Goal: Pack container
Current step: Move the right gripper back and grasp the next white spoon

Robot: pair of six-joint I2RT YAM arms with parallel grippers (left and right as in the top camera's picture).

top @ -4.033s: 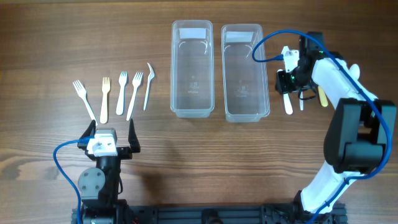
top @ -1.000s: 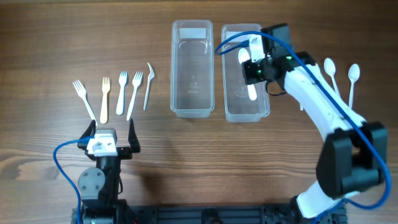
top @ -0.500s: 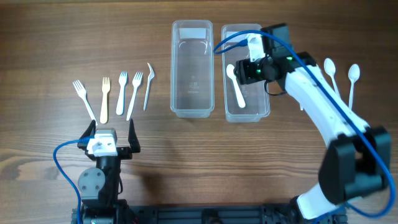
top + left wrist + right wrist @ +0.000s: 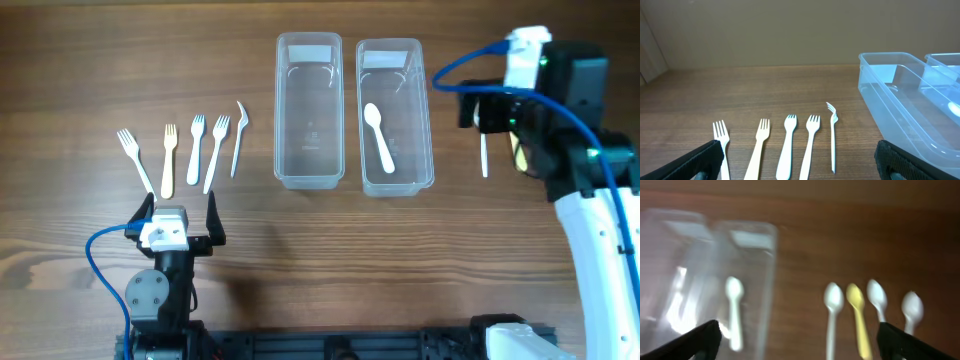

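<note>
The white spoon nearest the containers on the tabletop is below my right gripper. Next, my right gripper needs to lower its open fingers onto the spoon, onto its upper handle [image 4: 483,141] [image 4: 832,323], which is slimmer than the bowl.
Two clear plastic containers stand side by side at the back of the table. The left container [image 4: 309,150] holds nothing, and a white spoon [image 4: 379,135] lies loose in the right container [image 4: 395,170]. My right gripper [image 4: 492,112] is open and empty, raised over the row of spoons to the right of the containers. The blurred right wrist view shows three white spoons [image 4: 832,297] and one yellow spoon [image 4: 856,297] under the right gripper [image 4: 800,347]. My left gripper [image 4: 178,215] rests open near the front, just in front of several forks [image 4: 196,148].
The forks [image 4: 790,145] lie in a row left of the containers, one of them tan [image 4: 168,158] and one lying on its side [image 4: 237,135]. The arm hides most of the spoons in the overhead view. Bare wooden tabletop [image 4: 330,250] lies in front of the containers.
My right gripper opened and let the white spoon drop into the right container. It then pulled back right and up over the spoon row. The left arm stayed still.
</note>
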